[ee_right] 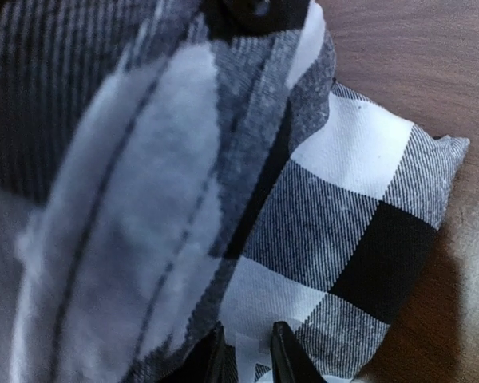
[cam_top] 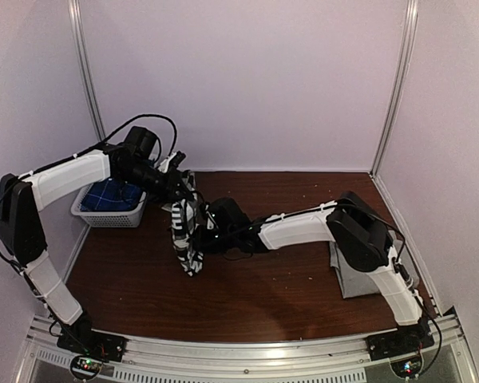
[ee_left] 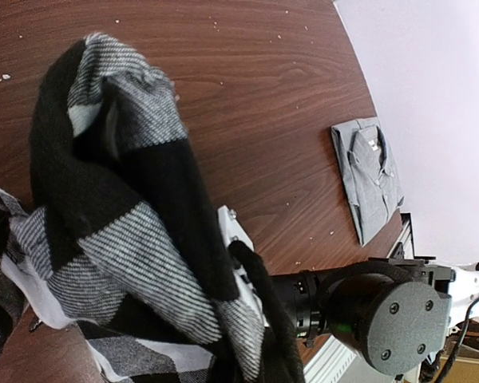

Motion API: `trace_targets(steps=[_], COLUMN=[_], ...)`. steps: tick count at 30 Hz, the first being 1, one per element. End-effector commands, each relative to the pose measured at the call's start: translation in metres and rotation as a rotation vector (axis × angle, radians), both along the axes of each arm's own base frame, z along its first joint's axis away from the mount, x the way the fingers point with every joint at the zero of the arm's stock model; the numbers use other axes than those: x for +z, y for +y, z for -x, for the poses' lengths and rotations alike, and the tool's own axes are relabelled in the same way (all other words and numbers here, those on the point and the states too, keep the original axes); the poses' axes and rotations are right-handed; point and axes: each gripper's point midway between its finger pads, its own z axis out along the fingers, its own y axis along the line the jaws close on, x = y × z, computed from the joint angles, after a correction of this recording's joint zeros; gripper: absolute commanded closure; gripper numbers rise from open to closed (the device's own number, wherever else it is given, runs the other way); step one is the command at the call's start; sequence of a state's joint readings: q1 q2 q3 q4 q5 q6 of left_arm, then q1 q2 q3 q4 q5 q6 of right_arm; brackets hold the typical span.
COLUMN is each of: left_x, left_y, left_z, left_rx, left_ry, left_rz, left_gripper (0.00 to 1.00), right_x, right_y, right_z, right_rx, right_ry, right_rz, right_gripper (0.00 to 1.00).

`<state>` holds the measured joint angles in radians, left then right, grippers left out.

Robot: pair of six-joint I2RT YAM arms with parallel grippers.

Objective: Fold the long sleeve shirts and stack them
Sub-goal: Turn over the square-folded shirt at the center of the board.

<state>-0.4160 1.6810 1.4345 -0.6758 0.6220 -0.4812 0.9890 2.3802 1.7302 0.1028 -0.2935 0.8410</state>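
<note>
My left gripper needs to swing toward the grey shirt (cam_top: 355, 275), then go down to lay the flannel shirt (cam_top: 188, 235) on the wood, because the shirt still hangs bunched.
The black-and-white check flannel shirt (cam_top: 188, 235) hangs bunched above the table's middle, its lower end near the wood. My left gripper (cam_top: 178, 186) holds its top; in the left wrist view the flannel shirt (ee_left: 120, 199) drapes over and hides the fingers. From the right, my right gripper (cam_top: 204, 236) reaches into the hanging cloth. Its fingertips (ee_right: 283, 355) stand close together, in front of a white patch of the flannel shirt (ee_right: 343, 215). The plain grey shirt (cam_top: 355, 275) lies folded flat at the table's right edge and also shows as the grey shirt (ee_left: 367, 175) in the left wrist view.
A white basket (cam_top: 92, 214) holding blue cloth (cam_top: 112, 194) stands at the far left of the wooden table (cam_top: 263, 295). White walls close in the back and sides. The right arm's wrist (ee_left: 383, 311) lies low across the table toward the middle.
</note>
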Motion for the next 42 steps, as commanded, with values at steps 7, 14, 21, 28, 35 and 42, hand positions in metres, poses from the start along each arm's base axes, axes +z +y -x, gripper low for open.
trace_targets(steps=[7, 14, 21, 28, 35, 42], left_x=[0.024, 0.017, 0.01, -0.03, -0.03, -0.021], left_y=[-0.019, -0.024, -0.058, -0.171, -0.247, -0.19], left_z=[-0.009, -0.007, 0.005, 0.041, 0.047, 0.028], left_rx=[-0.031, -0.034, -0.058, -0.14, -0.197, -0.094], left_ry=[-0.096, -0.086, -0.079, -0.041, -0.066, -0.11], left_rz=[0.044, 0.009, -0.037, -0.039, 0.032, -0.022], left_gripper=[1.0, 1.0, 1.0, 0.97, 0.56, 0.48], right_x=[0.064, 0.103, 0.136, 0.159, 0.137, 0.103], right_y=[-0.031, -0.081, -0.151, -0.241, -0.284, -0.299], right_z=[-0.005, -0.018, -0.032, -0.031, -0.012, 0.001], right_rx=[0.025, -0.045, -0.18, -0.331, -0.355, -0.354], right_ry=[-0.049, -0.111, -0.159, -0.202, -0.173, -0.117], right_rz=[-0.154, -0.117, -0.068, 0.012, 0.16, 0.247], right_gripper=[0.69, 0.53, 0.49, 0.44, 0.39, 0.39])
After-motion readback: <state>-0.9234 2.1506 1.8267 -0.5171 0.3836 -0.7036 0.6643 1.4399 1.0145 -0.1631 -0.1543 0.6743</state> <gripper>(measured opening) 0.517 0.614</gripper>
